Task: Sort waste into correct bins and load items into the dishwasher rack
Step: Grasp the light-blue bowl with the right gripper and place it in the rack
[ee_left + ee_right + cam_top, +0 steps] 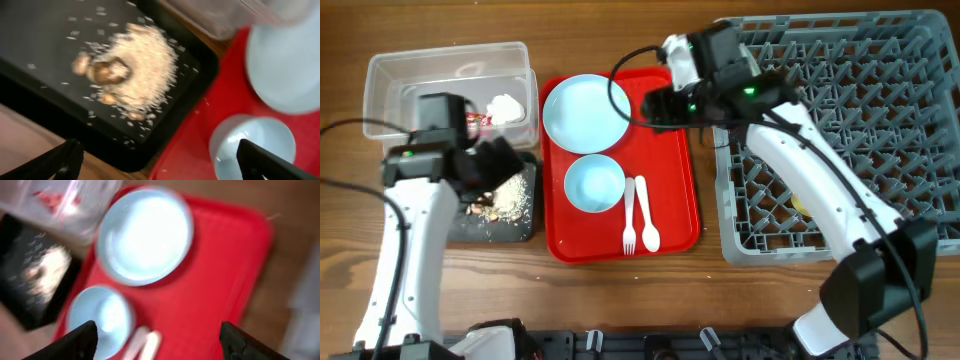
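Observation:
The light-blue bowl's fork-side rim (621, 178) (131, 316) lies below my right gripper and to its left in the overhead view, so the gripper moves down, back and across to it next.
The clear tub (380, 75) holds a white tissue (507, 105) and a red wrapper (478, 122). The black tray (515, 228) holds beige food scraps (505, 200), which also show in the left wrist view (130, 70). On the red tray (675, 190) lie a light-blue plate (585, 110), a light-blue bowl (594, 184), a white fork (630, 215) and a spoon (648, 218). My left gripper (510, 158) (160, 167) is open and empty over the black tray's right edge. My right gripper (655, 105) (160, 340) is open and empty above the red tray, right of the plate (145, 235) and bowl (100, 317). No mint-green bowl is in view.
The grey dishwasher rack (850, 120) fills the right side. A yellow thing (802, 207) shows inside it, partly hidden by my right arm. Cables run over the wooden table at the left.

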You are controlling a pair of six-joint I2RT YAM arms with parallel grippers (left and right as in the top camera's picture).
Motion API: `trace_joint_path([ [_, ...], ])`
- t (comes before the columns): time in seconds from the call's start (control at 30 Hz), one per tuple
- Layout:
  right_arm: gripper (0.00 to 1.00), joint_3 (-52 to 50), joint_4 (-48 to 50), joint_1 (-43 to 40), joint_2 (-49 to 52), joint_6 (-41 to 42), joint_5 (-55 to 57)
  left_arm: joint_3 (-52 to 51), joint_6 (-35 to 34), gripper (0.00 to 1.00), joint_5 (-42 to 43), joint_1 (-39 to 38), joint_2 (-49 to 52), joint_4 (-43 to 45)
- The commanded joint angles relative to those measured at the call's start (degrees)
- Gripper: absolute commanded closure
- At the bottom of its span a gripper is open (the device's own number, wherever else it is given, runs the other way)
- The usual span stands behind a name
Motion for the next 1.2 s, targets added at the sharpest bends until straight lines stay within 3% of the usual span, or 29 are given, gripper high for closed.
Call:
trace_joint_path([
  [0.0,0.22,-3.17,-2.27,4.61,3.93,4.46,-6.16,0.17,-1.44,0.00,2.67,7.32,-0.72,-0.31],
  [0.23,0.41,-4.52,-2.73,11.96,15.04,12.90,1.38,0.17,-1.44,0.00,2.73,9.22,-0.72,-1.18],
  [0.27,0.48,-4.52,-2.43,12.28,16.13,14.86,3.58,0.17,-1.44,0.00,2.71,9.22,-0.72,-1.46],
  [0.4,0.96,-4.22,-0.48,12.26,16.55,18.27,7.50,0.17,-1.44,0.00,2.71,9.22,-0.72,-1.55],
  [0.53,0.96,-1.42,-0.74,9.84,11.34,16.28,15.41,0.17,-1.44,0.00,2.71,9.22,-0.72,-1.53],
  [0.63,0.96,-0.61,0.68,5.33,1.07,13.16,30.80,0.17,-1.44,0.00,2.71,9.22,-0.72,-1.51],
  [0.7,0.96,-0.61,4.52,1.03,-5.40,4.92,47.12,0.17,-1.44,0.00,2.69,9.22,-0.72,-1.46],
  [0.77,0.95,-0.61,9.66,-2.56,-7.76,-5.95,56.13,0.17,-1.44,0.00,2.69,9.22,-0.72,-1.46],
  [0.8,0.96,-0.63,15.96,-6.03,-8.04,-16.13,65.79,0.17,-1.44,0.00,2.69,9.22,-0.72,-1.42],
  [0.87,0.96,-0.74,25.40,-10.38,-6.78,-25.64,75.08,0.17,-1.44,0.00,2.69,9.22,-0.72,-1.44],
  [0.97,0.96,-0.74,34.82,-15.26,-2.67,-31.71,85.92,0.17,-1.44,0.00,2.69,9.22,-0.72,-1.42],
  [1.17,0.96,-0.74,35.30,-18.16,9.99,-33.05,89.29,0.17,-1.46,0.00,2.69,9.22,-0.72,-1.42],
])
